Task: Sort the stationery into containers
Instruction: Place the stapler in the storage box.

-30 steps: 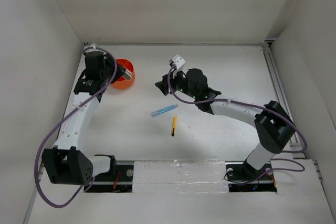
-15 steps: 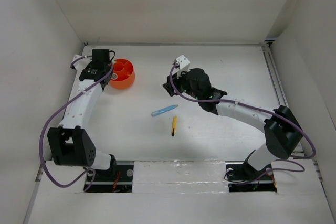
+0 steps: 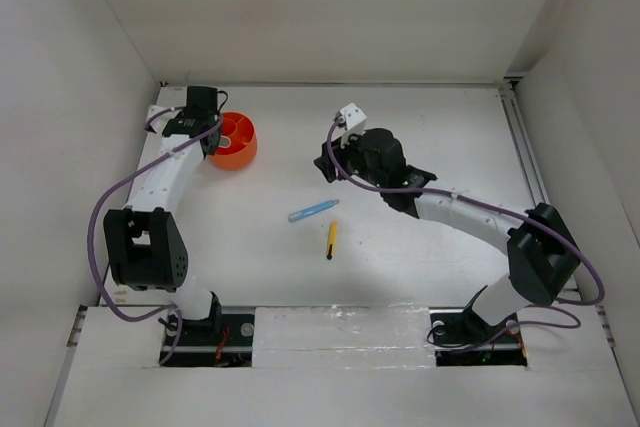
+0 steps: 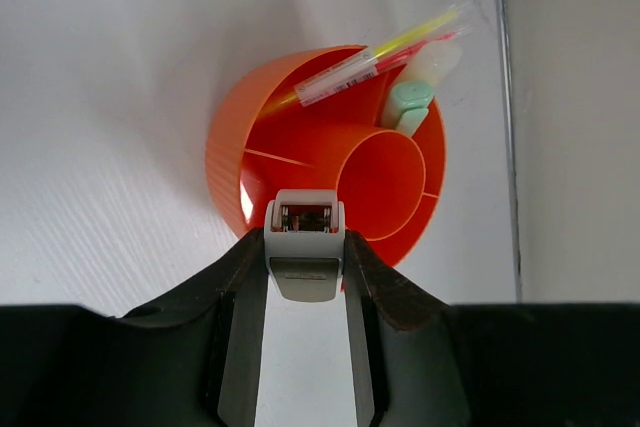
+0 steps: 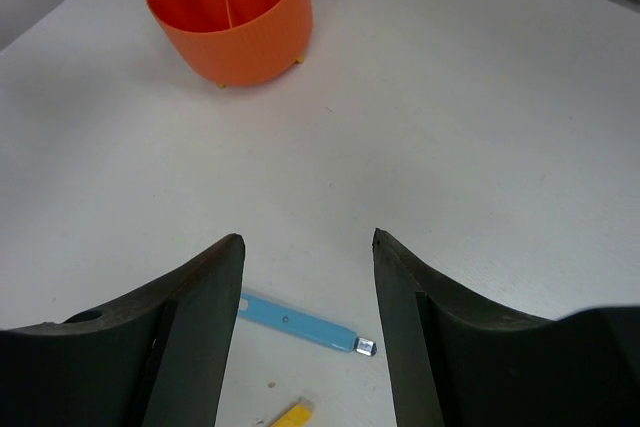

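Note:
The orange tub's open section (image 3: 237, 143) (image 4: 287, 180) is beside the tub's central tube, and my left gripper needs to go down over it.
The orange tub (image 3: 240, 147) stands at the back left. Its outer compartment holds pink and yellow pens (image 4: 380, 59) and a pale green marker (image 4: 408, 107). My left gripper (image 4: 305, 247) hangs just above the tub's left rim, shut on a small grey-white piece of stationery (image 4: 305, 262). A blue pen (image 3: 313, 211) and a black-tipped yellow pencil (image 3: 331, 239) lie on the table mid-front. My right gripper (image 5: 308, 242) hovers open above the table. The blue pen (image 5: 300, 320) lies below and between its fingers, untouched. The tub (image 5: 235, 27) lies ahead to its left.
White walls close in the left, back and right sides. A metal rail (image 3: 525, 167) runs along the right edge. A white foam strip (image 3: 340, 332) covers the front between the two arm bases. The left arm's purple cable (image 3: 100, 217) loops out on the left.
The left arm has come down, bringing its gripper and the grey-white piece from over the tub's middle to its left rim. The right gripper has drifted slightly right.

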`<state>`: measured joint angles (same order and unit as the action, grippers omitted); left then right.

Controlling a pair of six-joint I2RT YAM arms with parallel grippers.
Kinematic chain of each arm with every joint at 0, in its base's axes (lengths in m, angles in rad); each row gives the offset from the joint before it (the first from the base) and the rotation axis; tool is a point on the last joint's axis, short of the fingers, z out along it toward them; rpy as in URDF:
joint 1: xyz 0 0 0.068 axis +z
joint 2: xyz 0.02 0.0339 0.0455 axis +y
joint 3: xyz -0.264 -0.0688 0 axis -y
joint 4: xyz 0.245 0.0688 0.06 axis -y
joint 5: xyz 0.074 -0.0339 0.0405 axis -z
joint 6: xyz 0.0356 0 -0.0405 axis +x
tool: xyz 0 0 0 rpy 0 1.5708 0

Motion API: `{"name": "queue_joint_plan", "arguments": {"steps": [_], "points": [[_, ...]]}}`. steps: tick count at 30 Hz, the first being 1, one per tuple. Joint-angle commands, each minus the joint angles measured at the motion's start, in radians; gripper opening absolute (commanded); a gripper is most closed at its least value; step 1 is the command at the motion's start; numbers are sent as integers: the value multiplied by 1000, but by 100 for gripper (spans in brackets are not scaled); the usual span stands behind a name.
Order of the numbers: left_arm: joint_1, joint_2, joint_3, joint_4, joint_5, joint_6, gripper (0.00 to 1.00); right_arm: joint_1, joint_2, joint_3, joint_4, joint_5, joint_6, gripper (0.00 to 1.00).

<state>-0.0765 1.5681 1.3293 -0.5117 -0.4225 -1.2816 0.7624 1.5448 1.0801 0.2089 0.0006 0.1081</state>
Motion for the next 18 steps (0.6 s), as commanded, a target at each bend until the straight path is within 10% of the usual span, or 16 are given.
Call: {"name": "queue_joint_plan", "arguments": {"steps": [1,18], "points": [[6,3,44,12,-25,-62,0,-18,-37,12,20,-8,5,60],[6,43,2,71,34,-81,0,-37,-18,3,29,-59,24,59]]}}
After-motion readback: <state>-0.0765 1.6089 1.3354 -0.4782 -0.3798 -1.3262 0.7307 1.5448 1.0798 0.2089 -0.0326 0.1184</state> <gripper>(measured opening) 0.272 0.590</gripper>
